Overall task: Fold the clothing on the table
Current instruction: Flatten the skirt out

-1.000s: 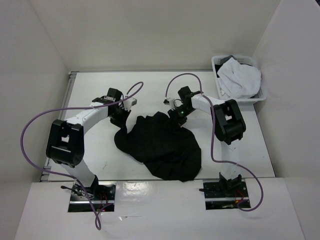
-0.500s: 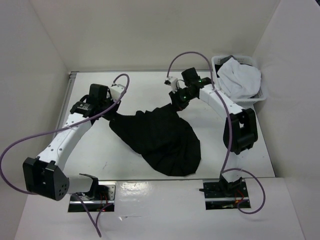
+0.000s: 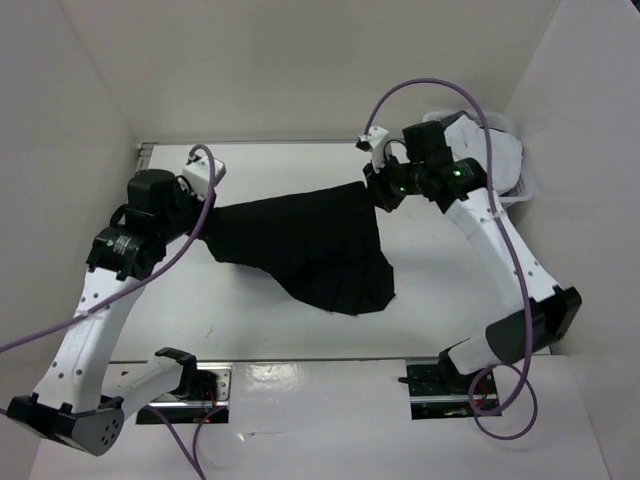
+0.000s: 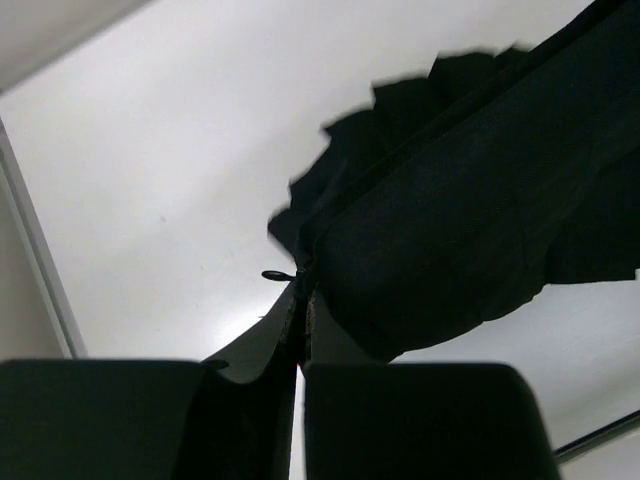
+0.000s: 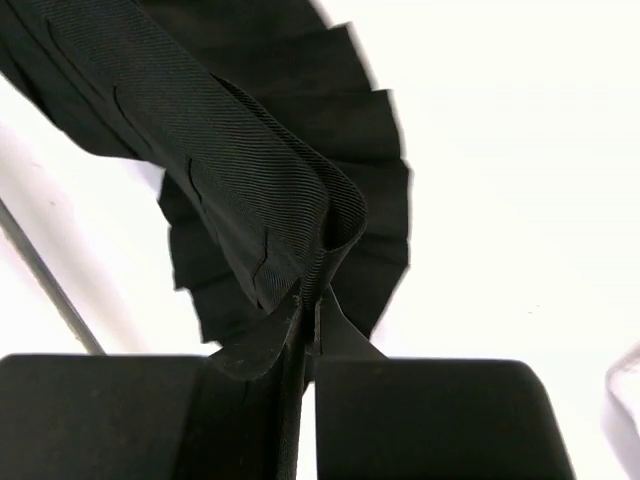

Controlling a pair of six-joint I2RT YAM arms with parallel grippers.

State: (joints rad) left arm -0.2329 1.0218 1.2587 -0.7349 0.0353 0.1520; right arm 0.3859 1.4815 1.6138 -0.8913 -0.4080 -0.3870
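Observation:
The skirt hangs with its waistband stretched between the grippers. The left gripper moves outward and down next, brings the end of the skirt's waistband over the table near the table's back edge (image 3: 256, 168) and releases it there, so the skirt will drop onto the table spread out.
The clothing (image 3: 300, 240), a black pleated skirt, hangs stretched between my two grippers above the table (image 3: 440, 280), its waistband taut across the top and its hem drooping toward the front right. My left gripper (image 3: 203, 213) is shut on the waistband's left end; in the left wrist view the fabric (image 4: 450, 210) runs out from the pinched fingers (image 4: 303, 320). My right gripper (image 3: 372, 192) is shut on the right end, where the ribbed waistband (image 5: 270, 190) folds into the fingertips (image 5: 312, 310), pleats (image 5: 370, 200) hanging behind.
A white plastic basket (image 3: 525, 190) holding a white garment (image 3: 490, 150) stands at the back right corner, partly behind my right arm. White walls enclose the table on three sides. Purple cables loop over both arms.
Both arms have risen and spread apart, lifting the skirt off the table and pulling its waistband taut. The right gripper has closed on the fabric.

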